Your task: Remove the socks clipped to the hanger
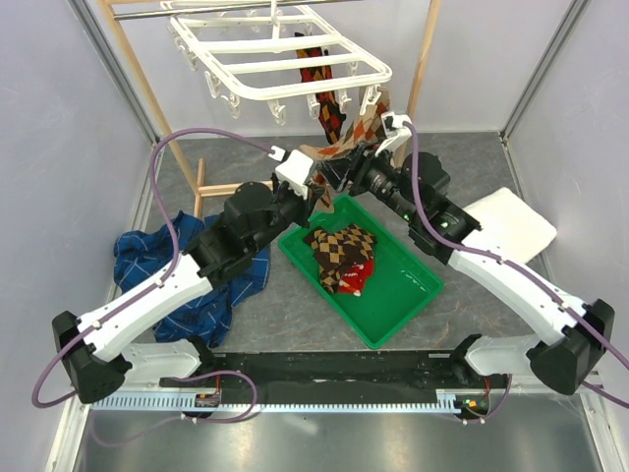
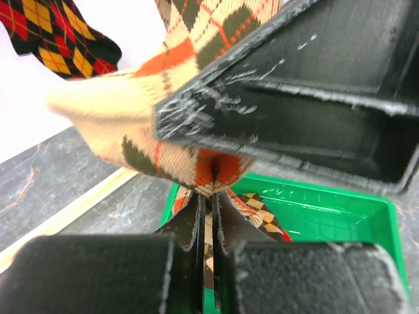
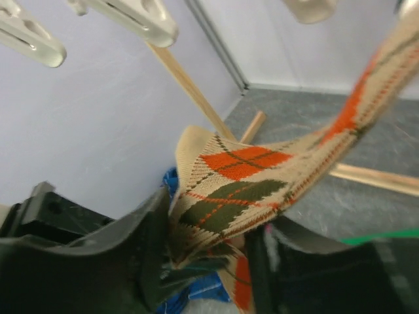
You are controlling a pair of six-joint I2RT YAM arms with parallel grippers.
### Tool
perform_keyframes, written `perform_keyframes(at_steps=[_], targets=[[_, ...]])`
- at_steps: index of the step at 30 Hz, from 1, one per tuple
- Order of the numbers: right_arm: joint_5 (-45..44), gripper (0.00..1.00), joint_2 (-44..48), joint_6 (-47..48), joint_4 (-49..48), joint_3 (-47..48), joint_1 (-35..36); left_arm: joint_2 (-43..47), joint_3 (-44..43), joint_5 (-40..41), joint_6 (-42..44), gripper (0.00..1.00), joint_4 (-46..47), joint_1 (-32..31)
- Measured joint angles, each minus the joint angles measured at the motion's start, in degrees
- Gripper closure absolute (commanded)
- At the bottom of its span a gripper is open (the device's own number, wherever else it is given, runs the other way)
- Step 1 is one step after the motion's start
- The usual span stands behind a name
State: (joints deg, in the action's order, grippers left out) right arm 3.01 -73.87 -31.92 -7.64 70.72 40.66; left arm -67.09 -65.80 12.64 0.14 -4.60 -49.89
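My left gripper is above the tray's bare bottom, which is to its right in the top view and clear for releasing the tan sock (image 2: pixel 163 150). I should lower my left gripper onto it next.
The white hanger (image 1: pixel 285 59) hangs at the top. A black-red-yellow argyle sock (image 1: pixel 326 103) dangles from its clips and also shows in the left wrist view (image 2: pixel 59 33). A tan sock with orange and olive diamonds (image 1: pixel 356 138) stretches from a clip at the hanger's right corner down to both grippers. My left gripper (image 1: pixel 322 179) is shut on a fold of the tan sock (image 2: pixel 163 150), jaws pressed together (image 2: pixel 213 196). My right gripper (image 1: pixel 346 169) meets it from the right, and the tan sock (image 3: pixel 242 190) is bunched between its jaws (image 3: pixel 209 255).
A green tray (image 1: pixel 408 295) below the grippers holds a brown-tan argyle sock (image 1: pixel 339 246) and a red one (image 1: pixel 360 280). A blue plaid cloth (image 1: pixel 157 265) lies at the left and a white folded cloth (image 1: pixel 511 221) at the right. Wooden rack poles (image 1: pixel 133 69) flank the hanger. Empty clips (image 3: pixel 137 16) hang close above.
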Motion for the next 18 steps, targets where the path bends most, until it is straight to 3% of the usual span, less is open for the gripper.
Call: perform_keyframes(at_steps=[9, 18], targets=[[-17.97, 0.37, 4.85, 0.9, 21.27, 13.2, 0.11, 5.75, 7.23, -3.39, 2.73, 0.98, 1.31, 0.0], [-31.76, 0.37, -6.32, 4.22, 30.51, 35.76, 0.11, 6.16, 8.39, -5.9, 3.23, 0.98, 1.55, 0.0]])
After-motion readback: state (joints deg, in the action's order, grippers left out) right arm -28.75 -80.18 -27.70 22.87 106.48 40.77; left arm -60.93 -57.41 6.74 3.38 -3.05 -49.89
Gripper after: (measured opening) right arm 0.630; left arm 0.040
